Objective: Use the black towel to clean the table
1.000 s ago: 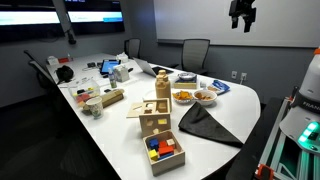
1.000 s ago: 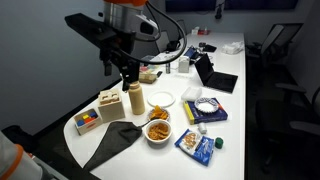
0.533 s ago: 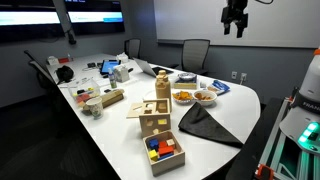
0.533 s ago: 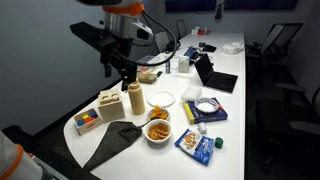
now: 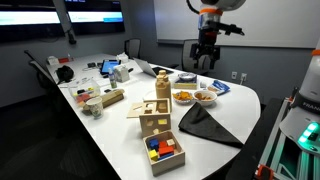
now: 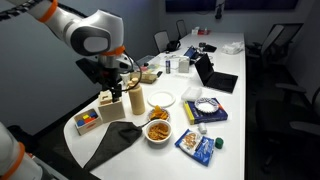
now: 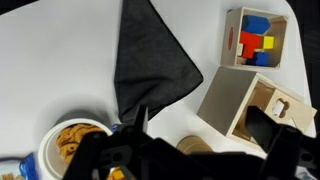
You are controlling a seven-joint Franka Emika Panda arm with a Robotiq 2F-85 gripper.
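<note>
My open gripper should move down onto the towel's end between the snack bowls and the plain wooden box, as the cloth lies flat well below its fingers.
The black towel (image 5: 208, 125) lies flat and creased on the near rounded end of the long white table (image 5: 110, 125). It also shows in an exterior view (image 6: 110, 143) and at the top of the wrist view (image 7: 150, 60). My gripper (image 5: 205, 57) hangs in the air above the table, open and empty. It (image 6: 114, 90) is high over the towel's end, beside the plain wooden box, and clear of the cloth. In the wrist view its fingers (image 7: 205, 135) stand wide apart with nothing between them.
A wooden box of coloured blocks (image 7: 255, 35), a plain wooden box (image 7: 245, 100) and a tan bottle (image 6: 136, 97) stand next to the towel. Snack bowls (image 6: 158, 130), a plate (image 6: 162, 98), a blue packet (image 6: 195, 145) and a laptop (image 6: 220, 80) crowd the table. Black chairs (image 5: 195, 50) stand behind.
The arm has come down from high above the table to a spot still well above it. The gripper stays open. Nothing on the table moved.
</note>
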